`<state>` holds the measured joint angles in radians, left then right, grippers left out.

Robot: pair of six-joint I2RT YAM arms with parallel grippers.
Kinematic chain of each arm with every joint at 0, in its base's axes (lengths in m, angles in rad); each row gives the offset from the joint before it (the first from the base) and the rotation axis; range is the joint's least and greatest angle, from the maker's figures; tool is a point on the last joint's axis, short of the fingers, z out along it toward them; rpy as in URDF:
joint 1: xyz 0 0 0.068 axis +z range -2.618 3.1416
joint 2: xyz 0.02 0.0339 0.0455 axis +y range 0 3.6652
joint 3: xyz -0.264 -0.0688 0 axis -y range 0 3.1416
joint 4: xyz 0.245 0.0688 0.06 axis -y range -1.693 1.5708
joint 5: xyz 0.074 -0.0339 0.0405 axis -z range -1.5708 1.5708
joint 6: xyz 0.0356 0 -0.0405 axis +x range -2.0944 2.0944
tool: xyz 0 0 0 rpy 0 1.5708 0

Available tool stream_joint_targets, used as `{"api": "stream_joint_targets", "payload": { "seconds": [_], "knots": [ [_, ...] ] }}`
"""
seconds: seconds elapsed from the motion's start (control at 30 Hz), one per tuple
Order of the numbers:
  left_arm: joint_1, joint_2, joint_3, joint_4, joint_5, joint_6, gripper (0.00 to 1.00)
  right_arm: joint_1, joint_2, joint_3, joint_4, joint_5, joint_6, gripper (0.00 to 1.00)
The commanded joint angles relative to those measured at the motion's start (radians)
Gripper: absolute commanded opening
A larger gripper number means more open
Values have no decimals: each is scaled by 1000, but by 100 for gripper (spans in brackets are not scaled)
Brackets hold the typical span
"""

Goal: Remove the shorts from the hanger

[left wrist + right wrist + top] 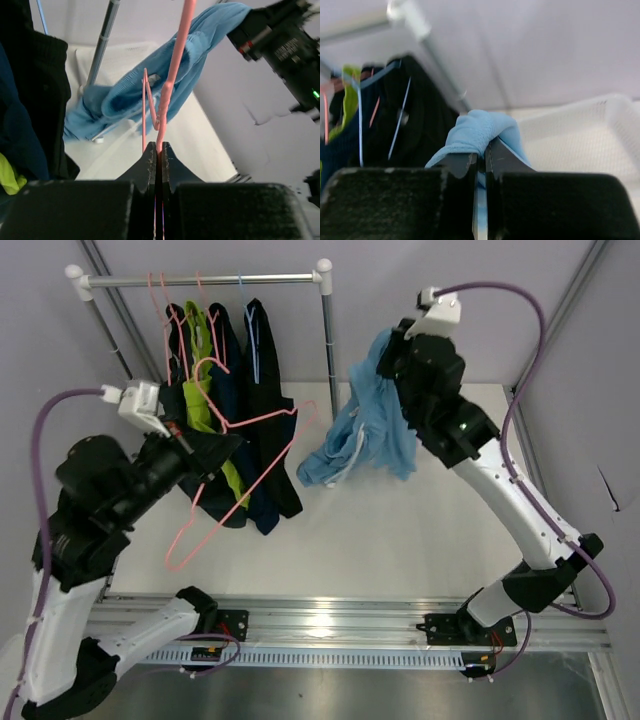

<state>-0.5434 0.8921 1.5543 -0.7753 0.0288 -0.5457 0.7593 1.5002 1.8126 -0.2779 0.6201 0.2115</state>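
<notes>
My right gripper rises next, goes outward over the white basket (581, 146) and then lowers, since the shorts are off the bare hanger and the basket stands beyond them.
My right gripper (388, 352) is shut on the light blue shorts (362, 435) and holds them in the air to the right of the rack; the cloth bunches over my jaws in the right wrist view (481, 127). My left gripper (213, 437) is shut on a bare pink hanger (262, 455), off the rail and tilted in front of the hung clothes. In the left wrist view the jaws (158, 148) pinch the hanger wire (175, 65), with the blue shorts (135, 95) beyond it. Lime green (200, 400), navy (228, 370) and black shorts (266, 380) hang on the rack.
The rack's metal rail (200, 280) runs across the back, with a right post (328, 335). More pink hangers (158, 295) hang on the rail. The white table (400, 530) lies below, with grey walls on both sides.
</notes>
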Motion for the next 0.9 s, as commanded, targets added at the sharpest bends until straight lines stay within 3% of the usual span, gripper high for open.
{"api": "stream_joint_targets", "payload": {
  "seconds": [0.0, 0.17, 0.27, 0.63, 0.77, 0.87],
  "knots": [
    [-4, -42, 41, -8, 45, -7, 0, -78, 60, 233, 0, -83, -58, 0],
    [-6, -106, -71, 16, 42, 10, 0, -205, 267, 604, -118, -144, -87, 0],
    [-6, -140, -178, 63, 63, 4, 0, -261, 395, 757, -84, -175, -122, 0],
    [-4, -162, -304, 90, 56, 46, 0, -497, 517, 772, 320, -235, -15, 0],
    [-4, -137, -300, 91, 20, 61, 0, -538, 601, 752, 319, -180, -18, 0],
    [-4, -105, -280, 100, -15, 81, 0, -545, 542, 535, 367, -133, -14, 0]
  ]
}}
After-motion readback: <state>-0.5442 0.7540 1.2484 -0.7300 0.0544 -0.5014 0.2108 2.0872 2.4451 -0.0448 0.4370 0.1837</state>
